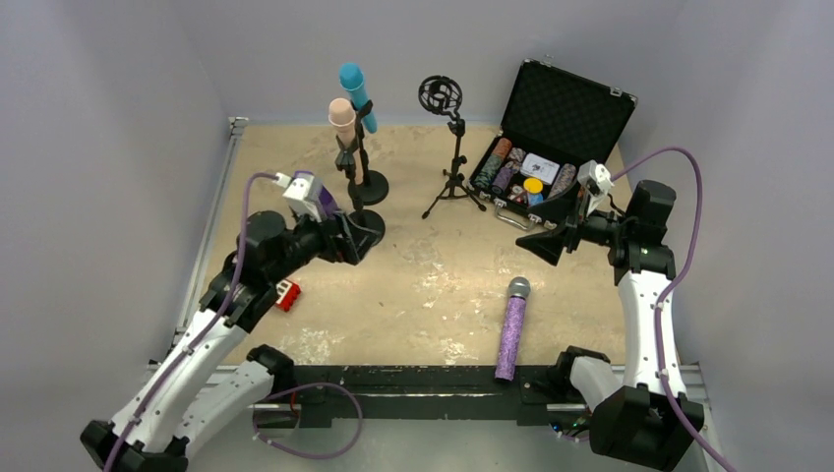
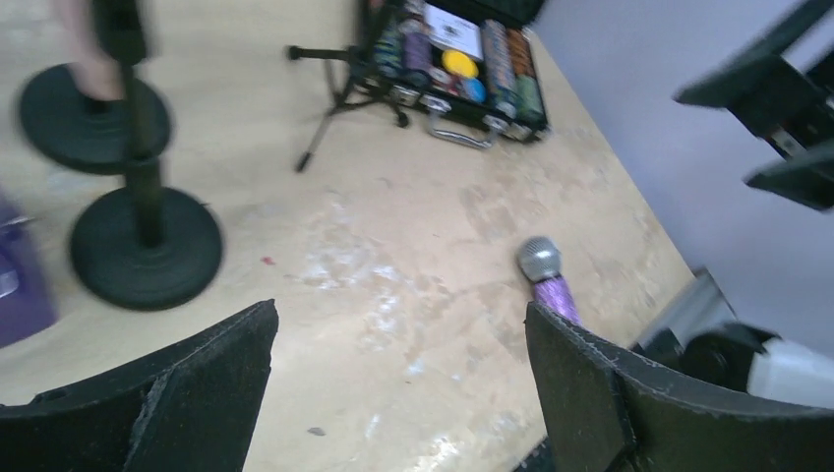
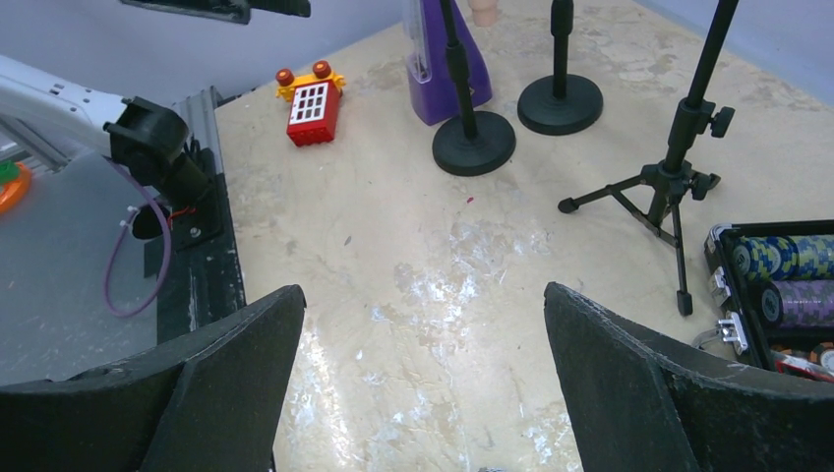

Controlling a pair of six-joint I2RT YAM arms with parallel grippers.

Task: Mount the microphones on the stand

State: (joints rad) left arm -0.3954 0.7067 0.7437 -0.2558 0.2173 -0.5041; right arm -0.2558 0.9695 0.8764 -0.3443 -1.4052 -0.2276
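The left gripper moves outward, away from the round bases, onto the pole (image 1: 458, 139) just below the tripod stand's empty black shock mount next.
The glittery purple microphone (image 1: 511, 332) with a grey mesh head lies flat near the table's front edge; the left wrist view shows it too (image 2: 544, 272). The turquoise microphone (image 1: 352, 83) and the peach-pink microphone (image 1: 342, 117) stand clipped upright on two round-based stands (image 1: 370, 186) at the back left. A tripod stand (image 1: 453, 181) with an empty black shock mount (image 1: 440, 95) stands mid-back. My left gripper (image 1: 362, 236) is open and empty beside the nearer stand base (image 2: 146, 247). My right gripper (image 1: 547, 244) is open and empty, above the table and beyond the purple microphone.
An open black case (image 1: 551, 126) of poker chips sits at the back right, also in the right wrist view (image 3: 777, 285). A purple metronome (image 3: 443, 59) stands by the stand bases. A red toy telephone (image 1: 286, 294) lies at the left. Grey walls enclose the table.
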